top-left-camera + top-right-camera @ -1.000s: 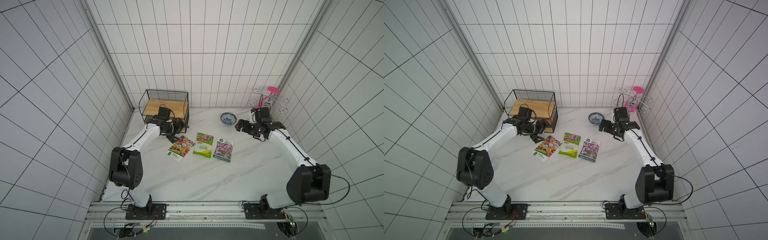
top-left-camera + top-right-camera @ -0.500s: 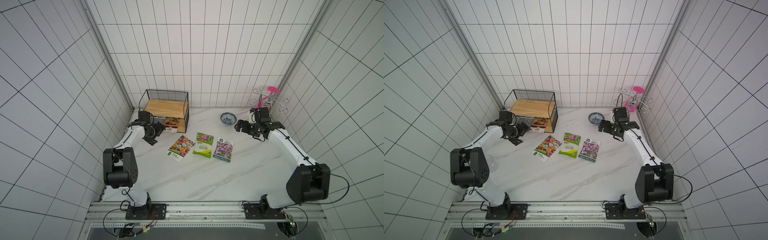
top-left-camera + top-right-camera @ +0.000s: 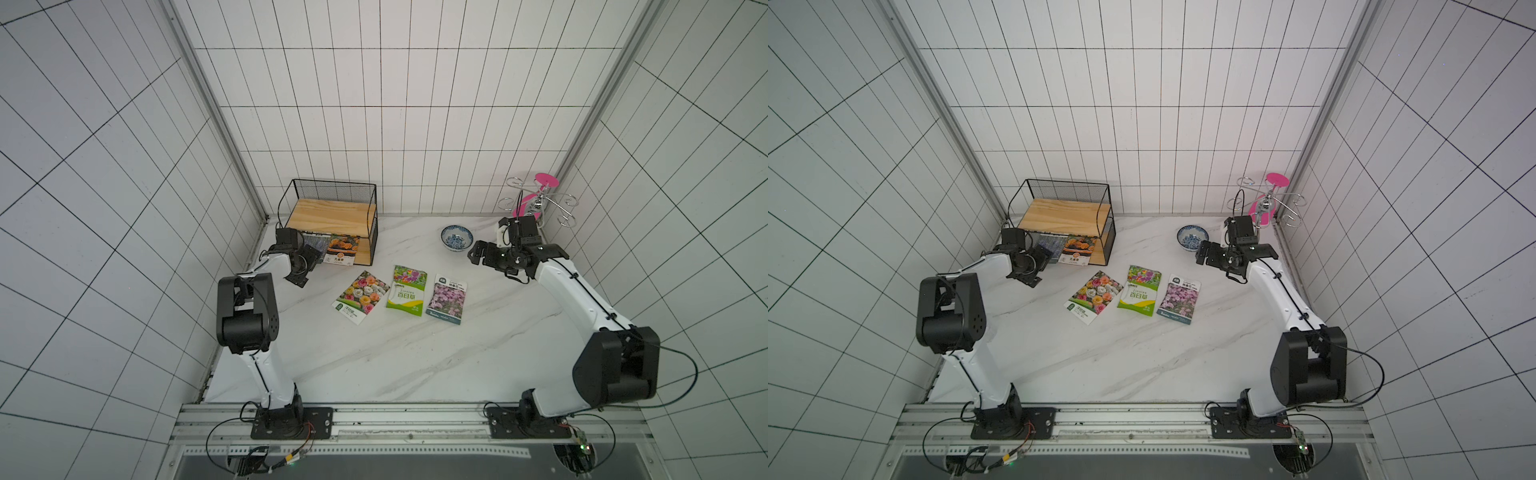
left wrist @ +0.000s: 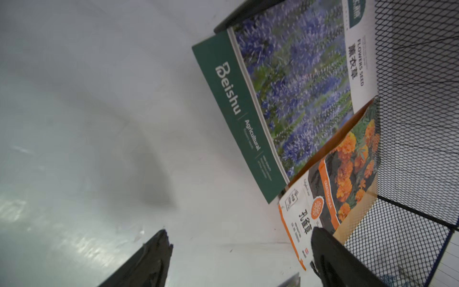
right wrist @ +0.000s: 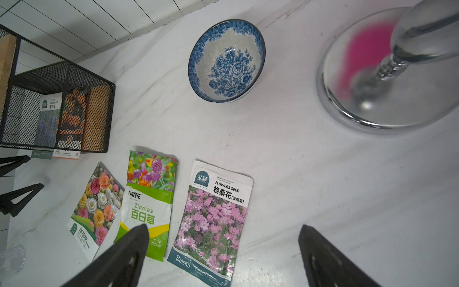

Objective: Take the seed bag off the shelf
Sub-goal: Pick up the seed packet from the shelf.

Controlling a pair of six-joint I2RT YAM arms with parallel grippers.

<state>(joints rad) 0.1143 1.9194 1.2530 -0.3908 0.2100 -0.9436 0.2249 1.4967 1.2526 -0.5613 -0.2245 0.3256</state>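
My left gripper will move outward until its open fingers are on both sides of the lavender bag's green edge (image 3: 1053, 262) (image 4: 240, 117) and close there, because that edge sticks out past the front of the shelf.
The shelf (image 3: 332, 212) (image 3: 1065, 214) stands at the back left, a black wire rack with wooden boards. Two seed bags lean on its lower board and jut over the front edge. One is a lavender bag (image 3: 311, 240) (image 4: 285, 94) with a green band, the other an orange marigold bag (image 3: 343, 249) (image 4: 335, 188). My left gripper (image 3: 306, 268) (image 4: 239, 236) hovers open just in front of the lavender bag, gripping nothing; one finger (image 4: 323, 243) overlaps the marigold bag's corner. My right gripper (image 3: 478, 255) (image 5: 224, 229) hangs open and empty over the table.
Three seed bags lie flat mid-table: roses (image 3: 361, 297), green zinnias (image 3: 407, 291), pink cosmos (image 3: 448, 297). A blue-patterned bowl (image 3: 456, 237) sits near the right gripper. A chrome stand with a pink top (image 3: 536, 199) fills the back right corner. The side wall is close to the left arm.
My left gripper drew back leftward from in front of the shelf by the rose bag, uncovering both bags on the lower board, then held near the shelf's left front. The right arm stayed still.
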